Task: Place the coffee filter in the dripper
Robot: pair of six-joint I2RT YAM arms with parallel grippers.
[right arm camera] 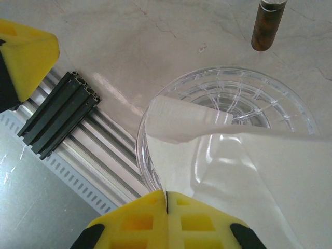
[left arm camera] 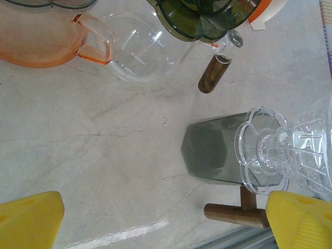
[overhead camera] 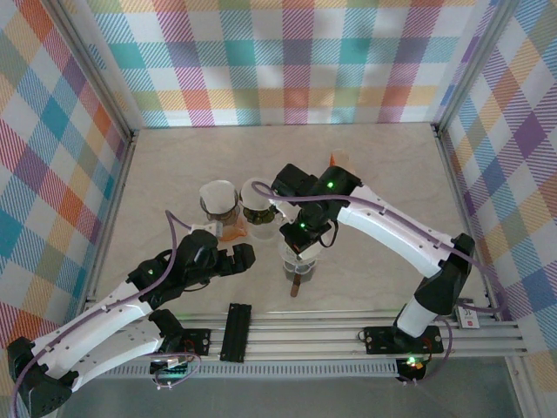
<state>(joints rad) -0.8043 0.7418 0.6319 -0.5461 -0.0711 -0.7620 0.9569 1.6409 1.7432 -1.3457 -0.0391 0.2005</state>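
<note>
The far flap of the filter already dips inside, so the right gripper will next move down toward the clear dripper's opening [overhead camera: 299, 257] [right arm camera: 236, 111], just below it, and let go of the filter's edge.
The clear ribbed dripper [right arm camera: 244, 98] stands on a smoked-glass holder [left arm camera: 212, 150] near the table's front edge. My right gripper [right arm camera: 166, 196] is just above its near rim, yellow fingers shut on the edge of the white paper coffee filter [right arm camera: 249, 166]. The filter spreads over the dripper's mouth, and its far flap dips into the bowl. In the top view the right gripper [overhead camera: 301, 233] hangs over the dripper [overhead camera: 298, 264]. My left gripper [overhead camera: 240, 256] is open left of the dripper, low over bare table, with nothing between its fingertips [left arm camera: 28, 218].
Behind the left gripper stand an orange pitcher [left arm camera: 41, 36], a clear glass carafe [left arm camera: 140, 52] and a dark green dripper [left arm camera: 207, 18]. Two more drippers [overhead camera: 218, 198] sit mid-table. The holder's wooden handle [left arm camera: 233, 213] points toward the metal rail [overhead camera: 348, 335] at the front.
</note>
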